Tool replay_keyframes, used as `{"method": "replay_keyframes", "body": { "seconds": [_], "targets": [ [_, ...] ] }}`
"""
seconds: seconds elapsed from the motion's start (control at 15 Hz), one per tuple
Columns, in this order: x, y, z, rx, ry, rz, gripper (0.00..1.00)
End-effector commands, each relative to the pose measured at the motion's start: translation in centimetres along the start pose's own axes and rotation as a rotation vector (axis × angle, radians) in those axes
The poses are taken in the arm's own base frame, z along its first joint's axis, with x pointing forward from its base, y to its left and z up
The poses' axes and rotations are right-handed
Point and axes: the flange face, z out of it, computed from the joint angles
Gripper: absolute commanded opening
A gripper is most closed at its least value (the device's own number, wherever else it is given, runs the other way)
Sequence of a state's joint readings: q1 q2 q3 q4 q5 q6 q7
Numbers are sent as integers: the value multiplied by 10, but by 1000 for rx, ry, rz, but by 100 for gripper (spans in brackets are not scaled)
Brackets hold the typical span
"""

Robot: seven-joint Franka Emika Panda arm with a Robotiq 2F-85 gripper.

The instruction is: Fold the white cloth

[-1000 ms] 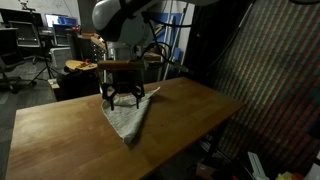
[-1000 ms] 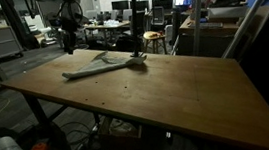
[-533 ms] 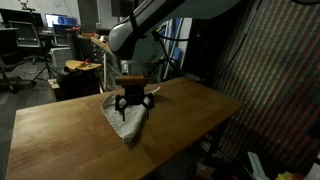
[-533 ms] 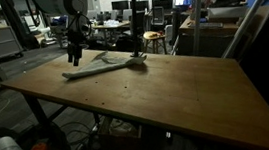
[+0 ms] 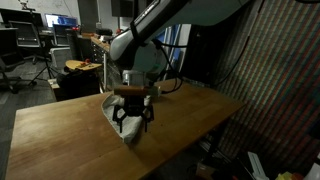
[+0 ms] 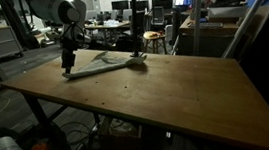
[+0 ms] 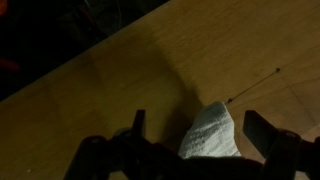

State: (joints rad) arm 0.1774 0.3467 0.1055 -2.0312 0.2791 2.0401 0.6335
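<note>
The white cloth's pointed end (image 5: 130, 137) (image 7: 213, 118) is still below my gripper's open fingers, so next my gripper comes down onto it and closes there.
The white cloth (image 5: 113, 112) lies on the wooden table (image 5: 60, 140) as a folded, pointed wedge, seen in both exterior views; it also shows as a long flat shape (image 6: 108, 65). My gripper (image 5: 133, 119) hangs low over the cloth's pointed end, also seen at the cloth's end near the table edge (image 6: 66, 66). In the wrist view the gripper (image 7: 200, 130) is open, its two dark fingers (image 7: 262, 130) standing to either side of the cloth's pale corner (image 7: 215, 142). Nothing is held. I cannot tell whether the fingertips touch the table.
The table (image 6: 167, 97) is wide bare wood around the cloth. A patterned curtain (image 5: 275, 80) stands beside the table. Desks, monitors and a stool (image 6: 154, 40) fill the dim room behind.
The arm has come down lower over the cloth's pointed end. The cloth has not moved.
</note>
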Motion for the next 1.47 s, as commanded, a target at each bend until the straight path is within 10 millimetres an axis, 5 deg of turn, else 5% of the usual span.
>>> {"method": "replay_keyframes", "body": {
  "seconds": [0.0, 0.47, 0.6, 0.8, 1.27, 1.4],
  "targets": [
    [-18, -5, 4, 73, -1, 4, 100],
    [10, -5, 20, 214, 73, -4, 100],
    [21, 1, 33, 217, 82, -5, 74],
    [30, 7, 52, 200, 73, -8, 49],
    [13, -2, 25, 178, 93, 6, 0],
    [8, 1, 10, 155, 100, 41, 0]
  ]
}}
